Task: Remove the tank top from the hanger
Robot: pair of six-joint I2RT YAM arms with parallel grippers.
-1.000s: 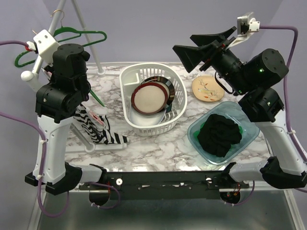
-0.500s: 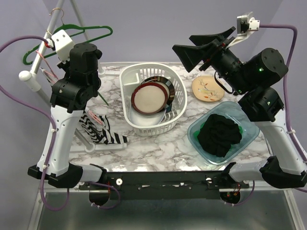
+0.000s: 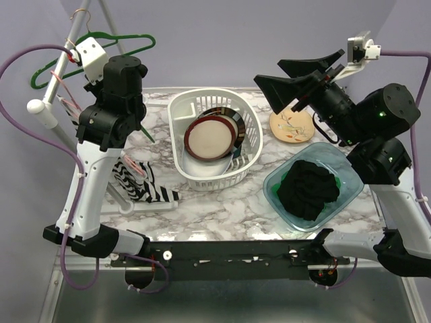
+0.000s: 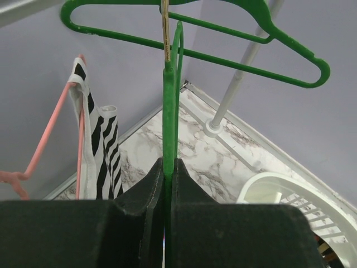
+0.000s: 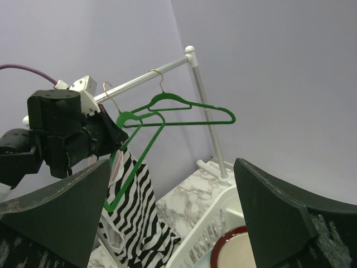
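The green hanger's hook is on the rod above the left gripper. The left gripper needs to move gently a little toward the tank top next and open to free the hanger.
The black-and-white striped tank top [image 3: 139, 182] hangs by a strap from a pink hanger [image 4: 40, 151] at the rack's left. Its lower part lies bunched on the table. It also shows in the left wrist view [image 4: 100, 139] and the right wrist view [image 5: 136, 215]. My left gripper [image 4: 169, 163] is raised beside the rack, shut on the bar of a green hanger [image 4: 170, 95] just right of the tank top. A second green hanger [image 3: 114, 46] hangs on the rod above. My right gripper [image 3: 269, 73] is open and empty, high over the basket's right side, facing the rack.
A white basket [image 3: 250, 131] holding a red-rimmed bowl and plates stands mid-table. A small patterned plate [image 3: 291, 125] lies behind a clear green tub [image 3: 340, 156] of black cloth on the right. The white rack pole [image 3: 64, 60] slants up at the far left, its foot [image 3: 153, 102] beside the basket.
My left arm has lowered a little and swung right toward the rod with the green hanger. My right arm has shifted right and a little down.
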